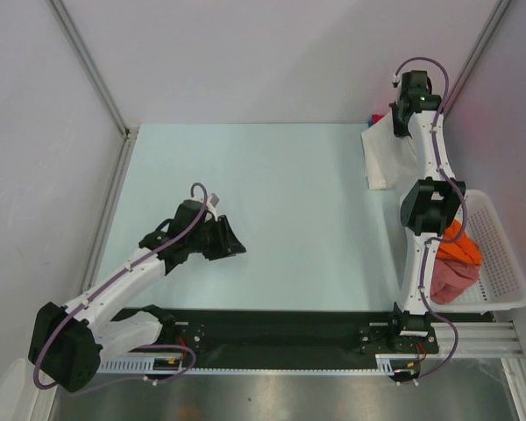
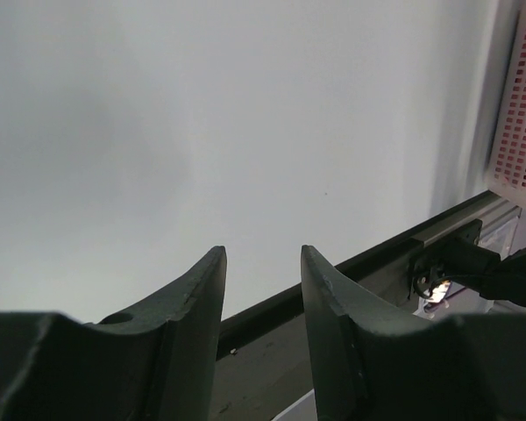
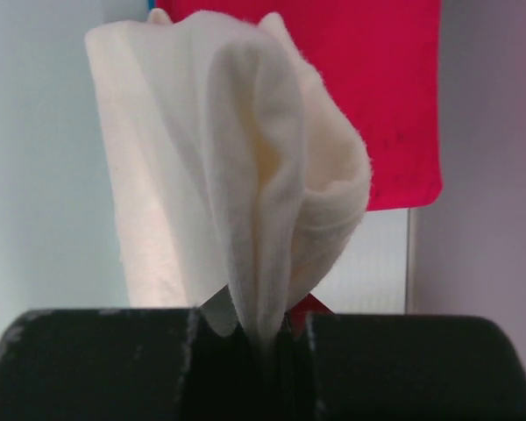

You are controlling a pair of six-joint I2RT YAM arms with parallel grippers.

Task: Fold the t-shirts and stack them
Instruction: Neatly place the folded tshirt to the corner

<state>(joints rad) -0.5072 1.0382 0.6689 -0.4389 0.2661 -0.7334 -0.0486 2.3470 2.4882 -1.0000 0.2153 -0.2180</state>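
Observation:
Next, my right gripper turns and carries the white t-shirt's fold toward the side, then down onto the red t-shirt (image 3: 373, 101) still bare there.
My right gripper (image 1: 404, 123) is at the far right corner of the table, shut on a bunched fold of the white t-shirt (image 1: 381, 158), which hangs down from it to the table. In the right wrist view the white cloth (image 3: 245, 175) is pinched between the jaws of that gripper (image 3: 263, 338), with a flat red t-shirt (image 3: 377, 88) behind it. A bit of that red shirt (image 1: 374, 118) shows by the white one from above. My left gripper (image 1: 232, 241) is held above the table's left middle, open and empty, as the left wrist view (image 2: 263, 254) shows.
A white lattice basket (image 1: 500, 263) stands at the right edge, holding an orange t-shirt (image 1: 460, 246) and a pinkish-red one (image 1: 451, 281). It also shows in the left wrist view (image 2: 522, 105). A black rail (image 1: 280, 329) runs along the near edge. Walls close in at the back and sides.

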